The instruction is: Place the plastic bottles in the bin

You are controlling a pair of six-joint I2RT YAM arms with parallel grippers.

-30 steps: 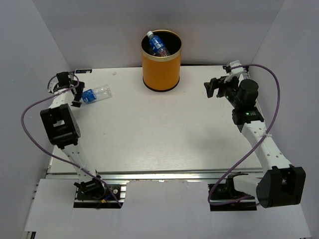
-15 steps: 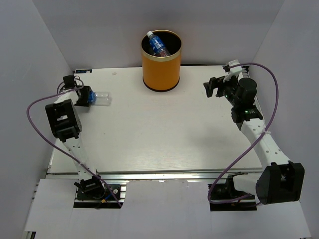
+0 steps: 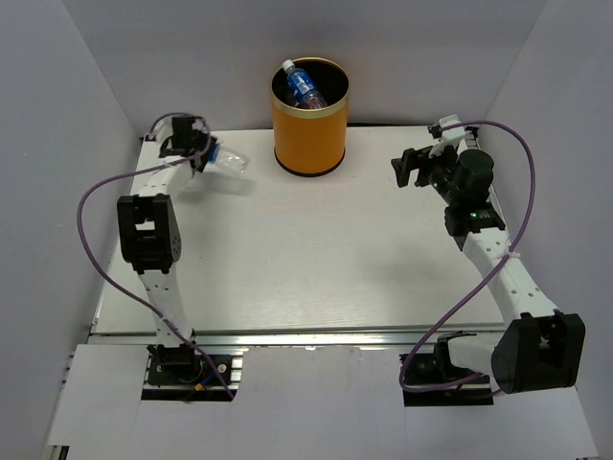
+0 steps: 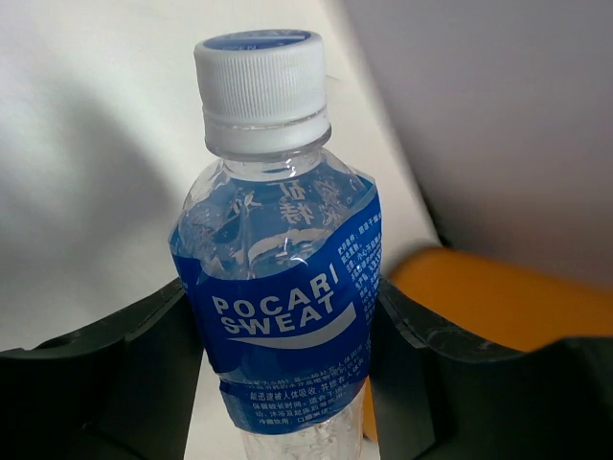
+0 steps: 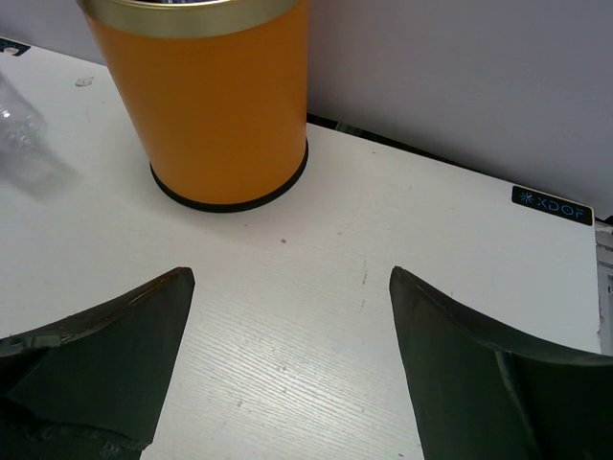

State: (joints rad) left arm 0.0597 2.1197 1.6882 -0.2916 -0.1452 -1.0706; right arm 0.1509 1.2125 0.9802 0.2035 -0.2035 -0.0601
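Note:
I should lift the bottle with my left gripper until it is over the bin's opening [image 3: 311, 85], and then I should open the gripper.
My left gripper [image 3: 206, 155] is shut on a clear plastic bottle [image 3: 228, 162] with a blue label, held above the table's back left, left of the bin. In the left wrist view the bottle [image 4: 278, 287] fills the gap between both fingers [image 4: 124, 364], white cap [image 4: 261, 86] pointing away. The tall orange bin [image 3: 308, 120] stands at the back middle, its wall also showing behind the bottle [image 4: 488, 297]. A second blue-labelled bottle [image 3: 305, 86] leans inside it. My right gripper [image 3: 407, 169] hangs open and empty right of the bin [image 5: 215, 105].
Grey walls close in the table on the left, back and right. The right wrist view shows bare white tabletop [image 5: 316, 316] under the open gripper [image 5: 292, 278] and the held bottle's clear end [image 5: 17, 129] at the left edge.
My left gripper closed on the bottle that lay at the left edge, then lifted it back and right toward the bin. The right arm has barely moved.

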